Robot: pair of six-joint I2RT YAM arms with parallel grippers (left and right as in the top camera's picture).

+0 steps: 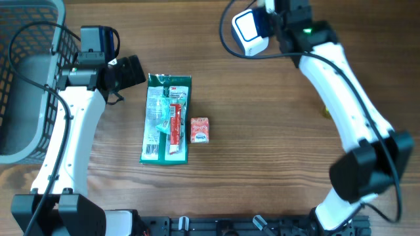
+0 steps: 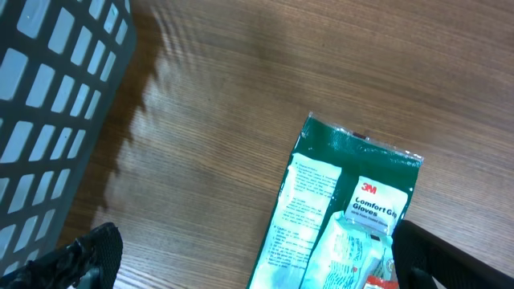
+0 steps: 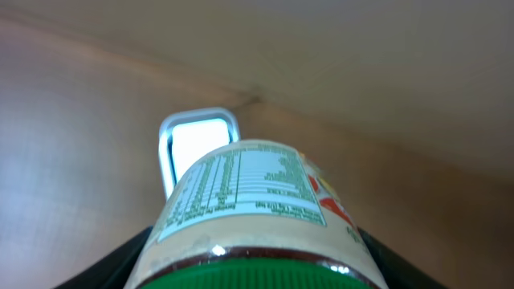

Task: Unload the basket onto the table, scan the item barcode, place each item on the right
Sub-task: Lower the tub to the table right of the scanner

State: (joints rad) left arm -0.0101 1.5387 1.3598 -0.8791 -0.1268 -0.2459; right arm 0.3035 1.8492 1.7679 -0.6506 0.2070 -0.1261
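The jar (image 3: 249, 201) moves back with my right gripper next, tilts down and lowers for release, since bare tabletop with room for it lies back and below.
My right gripper (image 3: 257, 271) is shut on a jar (image 3: 249, 201) with a green lid, pale contents and a nutrition label. The jar's far end points at the lit window of the barcode scanner (image 3: 198, 148), a little short of it. In the overhead view the white and blue scanner (image 1: 251, 31) sits at the table's far edge, right beside the right gripper (image 1: 281, 18), and the jar itself is hidden there. My left gripper (image 1: 131, 71) is open and holds nothing. It hovers over the top end of a green glove packet (image 2: 337, 217).
A grey plastic basket (image 1: 26, 78) stands at the far left, close to the left arm. The green glove packet (image 1: 167, 118) lies mid-table with a small red-orange box (image 1: 199, 130) just to its right. A black cable loops from the right arm.
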